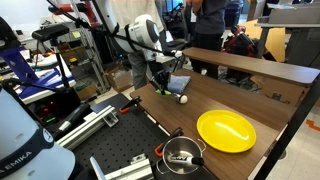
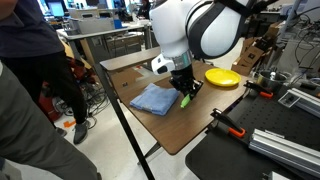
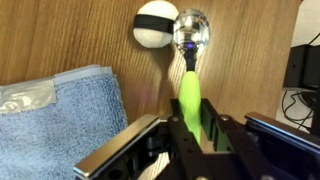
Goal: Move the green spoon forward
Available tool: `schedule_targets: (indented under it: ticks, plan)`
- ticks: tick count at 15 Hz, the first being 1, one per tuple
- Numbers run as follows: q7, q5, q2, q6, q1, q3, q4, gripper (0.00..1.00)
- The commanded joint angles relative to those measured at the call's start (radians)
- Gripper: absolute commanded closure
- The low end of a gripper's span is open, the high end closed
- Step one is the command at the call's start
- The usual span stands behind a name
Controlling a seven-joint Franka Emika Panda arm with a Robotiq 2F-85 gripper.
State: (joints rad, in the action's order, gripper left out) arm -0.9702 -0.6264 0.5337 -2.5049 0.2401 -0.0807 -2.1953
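Observation:
The bare wood beside the blue towel is clear, so I should next lower the green spoon (image 2: 186, 101) in my gripper and release it there.
The green spoon (image 3: 189, 92) is a slim lime-green handle with a shiny rounded end (image 3: 190, 30). My gripper (image 3: 190, 122) is shut on its handle, low over the wooden table (image 3: 240, 60). In both exterior views the gripper (image 1: 162, 80) (image 2: 184, 90) points down near the table's edge, with the spoon (image 2: 186, 101) sticking out below the fingers. A small white ball with a dark band (image 3: 153, 25) lies right beside the spoon's far end and also shows in an exterior view (image 1: 183, 98). Whether the spoon touches the table is unclear.
A folded blue towel (image 3: 55, 115) (image 2: 153, 98) (image 1: 178, 84) lies right beside the gripper. A big yellow plate (image 1: 226, 131) (image 2: 222, 77) sits farther along the table. A metal pot (image 1: 182, 153) and orange clamps (image 2: 230, 127) are at the table's edge. People stand nearby.

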Motion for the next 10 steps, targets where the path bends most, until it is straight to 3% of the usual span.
schedule_targets:
  ticks: [1,10]
  plan:
    - [0.014,-0.032,0.017,0.014,-0.007,-0.029,0.008,0.94]
    - [-0.022,-0.004,0.077,0.017,-0.025,-0.063,0.040,0.94]
